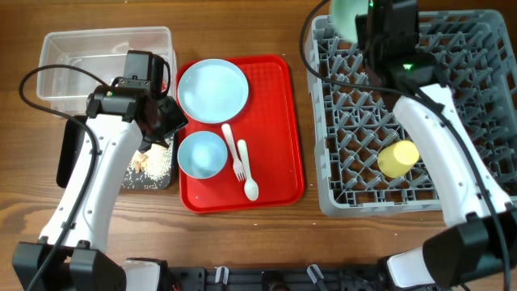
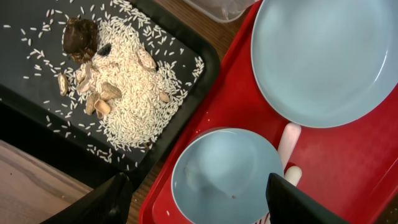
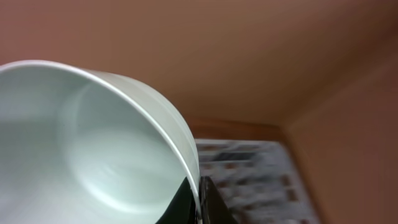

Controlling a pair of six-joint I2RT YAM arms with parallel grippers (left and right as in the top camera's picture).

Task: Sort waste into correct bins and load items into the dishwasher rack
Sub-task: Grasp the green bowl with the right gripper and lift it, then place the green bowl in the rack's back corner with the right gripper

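My right gripper moves down and toward the red tray into the rack's far corner beside it next. It then releases the bowl, since those slots stand empty.
My left gripper is open and empty above a pale blue bowl on the red tray. A pale blue plate lies behind the bowl. A white fork and a spoon lie to its right. Rice and brown food scraps lie in the black tray. My right gripper is shut on the rim of a pale green bowl over the grey rack's far left corner. A yellow cup lies in the rack. No wrapper or tissue shows.
The clear tub stands behind the black tray. The red tray lies between the bins and the rack. My left arm hides part of the black tray. The rack is blurred in the right wrist view.
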